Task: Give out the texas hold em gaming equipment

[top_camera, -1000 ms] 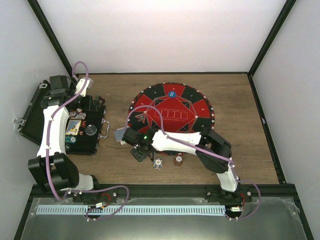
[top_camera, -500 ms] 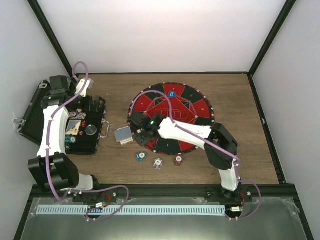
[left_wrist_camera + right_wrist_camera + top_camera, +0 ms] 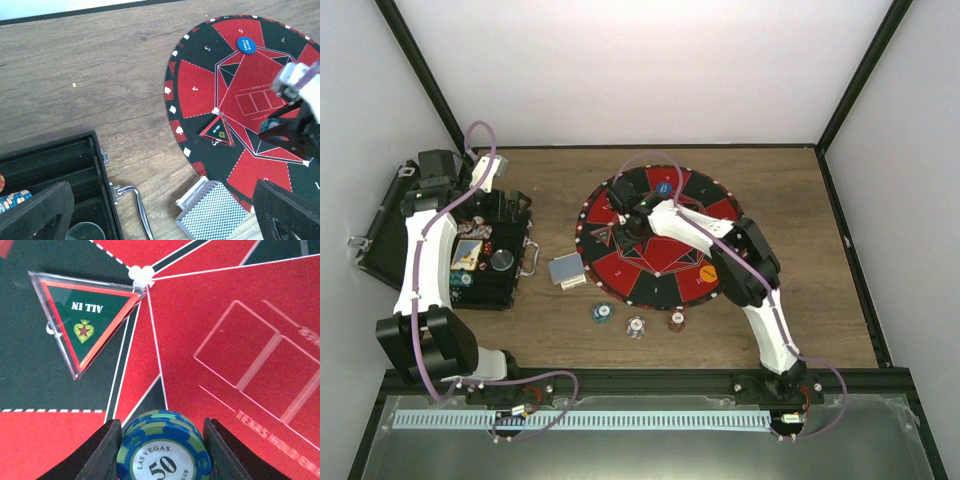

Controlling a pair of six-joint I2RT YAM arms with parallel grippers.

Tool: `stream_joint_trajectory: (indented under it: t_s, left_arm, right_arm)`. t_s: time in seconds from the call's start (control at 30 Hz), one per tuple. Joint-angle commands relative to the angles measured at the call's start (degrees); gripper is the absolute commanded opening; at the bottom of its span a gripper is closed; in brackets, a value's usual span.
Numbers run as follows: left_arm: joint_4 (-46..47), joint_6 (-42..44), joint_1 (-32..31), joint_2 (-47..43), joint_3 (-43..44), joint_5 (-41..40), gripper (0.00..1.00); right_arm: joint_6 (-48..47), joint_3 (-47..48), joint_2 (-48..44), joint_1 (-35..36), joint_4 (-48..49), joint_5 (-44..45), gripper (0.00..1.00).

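Observation:
Next, my right gripper shifts toward the ALL IN triangle (image 3: pixel 87 325) and down onto the mat beside it to release the chips, because that patch lies bare.
My right gripper (image 3: pixel 162 456) is shut on a short stack of blue and green poker chips (image 3: pixel 162 447) marked 50, held just over the round red-and-black mat (image 3: pixel 655 285). In the top view the right gripper (image 3: pixel 625 222) hangs over the mat's left half, beside the clear ALL IN triangle (image 3: pixel 87 325). A grey-blue deck of cards (image 3: pixel 566 271) lies on the wood left of the mat. Three small chip piles (image 3: pixel 602 313) (image 3: pixel 636 326) (image 3: pixel 676 320) sit in front of the mat. A blue button disc (image 3: pixel 664 186) and an orange one (image 3: pixel 708 272) lie on the mat. My left gripper (image 3: pixel 160 217) stands open and empty over the case.
The open black case (image 3: pixel 490 270) with chips in its slots lies at the left, its metal handle (image 3: pixel 134 207) pointing toward the deck of cards (image 3: pixel 212 212). Bare wood runs behind and to the right of the mat. Dark frame posts line both sides.
My right gripper has moved from the table in front of the mat up over the mat's left half, carrying blue chips. A blue pile stays on the wood. The left arm is unchanged.

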Motion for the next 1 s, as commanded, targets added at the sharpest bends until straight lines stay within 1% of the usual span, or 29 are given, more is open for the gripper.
stream_joint_trajectory:
  t_s: [0.0,0.23,0.43,0.57,0.67,0.73,0.8,0.9,0.97]
  left_arm:
    - [-0.4,0.9,0.3,-0.7,1.8,1.1,1.0]
    - [0.3,0.6,0.3,-0.5,1.5,1.8,1.0]
    - [1.0,0.1,0.2,-0.3,1.4,1.6,1.0]
    - [1.5,-0.1,0.3,-0.1,0.5,1.7,1.0]
    - [1.6,0.0,0.3,-0.1,-0.1,1.7,1.0]
    - [1.6,0.1,0.3,-0.1,-0.3,1.7,1.0]
    - [1.7,0.2,0.3,-0.1,-0.3,1.8,1.0]
    - [1.5,0.2,0.3,-0.2,-0.3,2.0,1.0]
    - [1.3,0.4,0.3,-0.2,-0.3,2.2,1.0]
  right_arm:
    - [-2.3,5.2,4.6,0.1,0.1,-1.2,0.21]
    - [-1.5,10.2,10.1,0.0,-0.4,-3.7,0.18]
    - [-1.5,14.7,13.7,0.1,-1.7,-4.1,0.18]
    - [-1.2,17.9,15.6,0.1,-2.9,-4.5,0.18]
    - [-1.1,18.1,15.5,0.1,-3.4,-3.8,0.18]
    - [-1.1,17.5,14.7,0.1,-3.4,-3.5,0.23]
    - [-1.1,16.5,13.7,0.1,-3.0,-3.1,0.32]
    - [-1.0,15.9,12.4,0.1,-3.2,-2.7,0.52]
    - [-1.0,16.0,11.3,0.1,-3.5,-2.2,0.63]
